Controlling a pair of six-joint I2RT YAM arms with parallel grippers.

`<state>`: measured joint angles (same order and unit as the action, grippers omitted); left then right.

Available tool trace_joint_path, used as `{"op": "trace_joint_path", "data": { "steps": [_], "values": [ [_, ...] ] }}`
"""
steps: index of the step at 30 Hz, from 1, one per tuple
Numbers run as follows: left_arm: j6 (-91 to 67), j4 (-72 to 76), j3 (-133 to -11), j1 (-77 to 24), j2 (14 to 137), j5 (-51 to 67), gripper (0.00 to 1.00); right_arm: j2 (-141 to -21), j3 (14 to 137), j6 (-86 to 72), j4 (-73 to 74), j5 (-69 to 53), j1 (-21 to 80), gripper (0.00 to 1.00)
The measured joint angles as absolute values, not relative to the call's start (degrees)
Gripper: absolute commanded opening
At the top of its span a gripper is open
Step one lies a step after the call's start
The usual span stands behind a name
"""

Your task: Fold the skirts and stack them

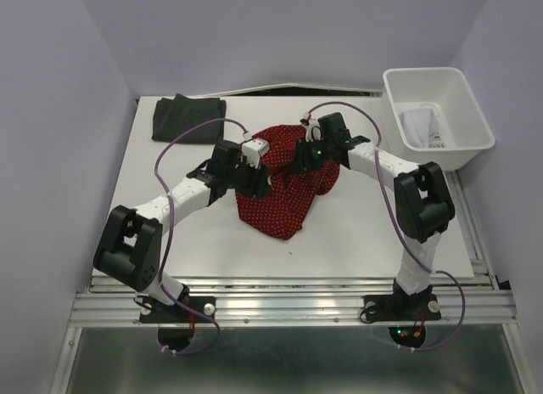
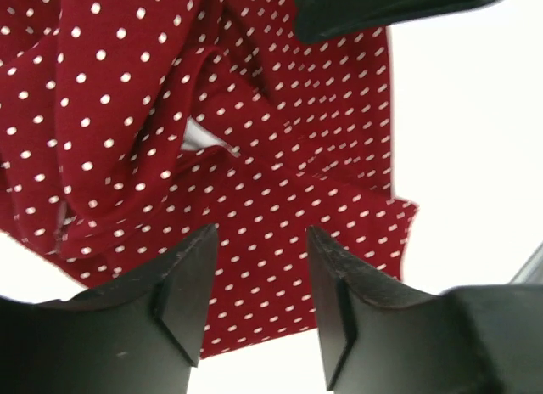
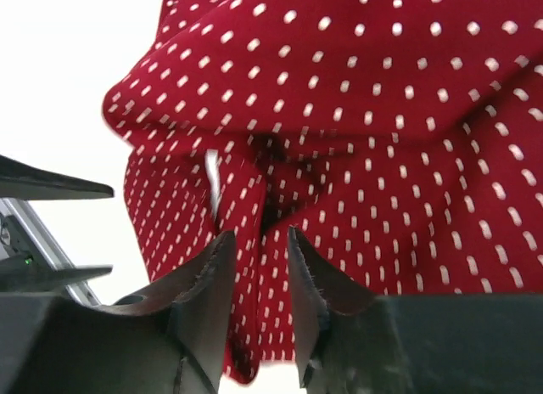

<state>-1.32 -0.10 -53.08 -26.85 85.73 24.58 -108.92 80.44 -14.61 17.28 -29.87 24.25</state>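
The red skirt's edge beside the small white gap lies below my left gripper's open, empty fingers, so that gripper moves down onto that edge next.
The red skirt with white dots (image 1: 284, 190) lies bunched in a heap at the middle of the table. My left gripper (image 1: 254, 171) is at its left side; in the left wrist view it (image 2: 260, 231) stands open just over the skirt's edge (image 2: 280, 156), nothing between the fingers. At the skirt's upper right is my right gripper (image 1: 301, 160). Its jaws (image 3: 260, 234) are partly open, with a fold of the red skirt (image 3: 382, 114) running down between them. The dark skirt (image 1: 187, 118) lies folded at the back left corner. A white skirt (image 1: 418, 126) sits in the bin.
A white plastic bin (image 1: 450, 75) stands off the table's back right corner. The white table top (image 1: 356, 233) ends at a metal rail (image 1: 288, 305) in front, where both arm bases are bolted. Purple walls close in on the left, right and back.
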Motion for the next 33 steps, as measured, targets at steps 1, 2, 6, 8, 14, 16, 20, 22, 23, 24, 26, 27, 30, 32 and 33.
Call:
{"op": "trace_joint_path", "data": {
  "steps": [1, 2, 6, 8, 14, 16, 20, 22, 23, 24, 26, 27, 30, 32, 33],
  "values": [
    [0.05, -1.10, -53.43, -26.72, 86.32, 24.23, 0.63, -110.15, 80.86, -15.42, 16.34, -30.48, 24.36, 0.43],
    [0.93, -1.72, -53.47, -26.50, 86.41, 24.14, 0.64, -111.98, 81.10, -16.29, 15.29, -30.87, 24.45, 0.44],
    [3.81, -3.60, -53.80, -26.13, 86.43, 24.43, 0.65, -116.46, 81.76, -17.98, 13.06, -30.85, 24.84, 0.49],
    [5.17, -3.86, -53.87, -26.02, 86.56, 25.10, 0.65, -118.63, 82.89, -18.44, 12.23, -30.89, 25.04, 0.49],
    [9.87, -5.41, -57.12, -26.02, 91.64, 25.63, 0.66, -120.49, 83.83, -19.75, 10.81, -32.01, 25.93, 0.50],
    [11.57, -5.76, -57.87, -26.02, 93.67, 25.45, 0.67, -120.49, 84.42, -19.97, 10.20, -32.49, 26.11, 0.50],
    [13.89, -6.33, -59.44, -25.98, 96.01, 24.97, 0.67, -120.49, 85.19, -20.38, 8.97, -33.85, 26.35, 0.50],
    [14.68, -6.50, -61.01, -25.89, 97.54, 24.80, 0.67, -120.49, 85.19, -20.67, 8.56, -34.52, 26.46, 0.50],
    [15.05, -6.44, -61.73, -25.89, 98.28, 24.75, 0.67, -120.49, 85.19, -20.80, 8.51, -34.76, 26.48, 0.51],
    [15.40, -6.28, -62.30, -25.89, 98.91, 24.75, 0.66, -120.49, 85.19, -20.84, 8.45, -35.00, 26.52, 0.51],
    [15.88, -6.09, -62.81, -25.87, 99.72, 24.82, 0.63, -120.49, 84.97, -20.93, 8.12, -35.14, 26.70, 0.51],
    [16.19, -6.04, -62.83, -25.87, 99.90, 24.99, 0.63, -120.46, 84.82, -20.95, 8.10, -35.16, 26.74, 0.51],
    [16.91, -5.82, -63.02, -25.87, 100.64, 26.09, 0.61, -120.46, 84.20, -20.93, 8.12, -34.50, 26.87, 0.51],
    [17.32, -5.80, -63.29, -25.87, 101.65, 26.72, 0.60, -120.46, 84.16, -20.82, 8.14, -33.58, 26.89, 0.51],
    [17.52, -5.78, -63.42, -25.87, 102.28, 26.94, 0.59, -120.46, 84.16, -20.75, 8.14, -33.06, 26.89, 0.51]
  ]
}}
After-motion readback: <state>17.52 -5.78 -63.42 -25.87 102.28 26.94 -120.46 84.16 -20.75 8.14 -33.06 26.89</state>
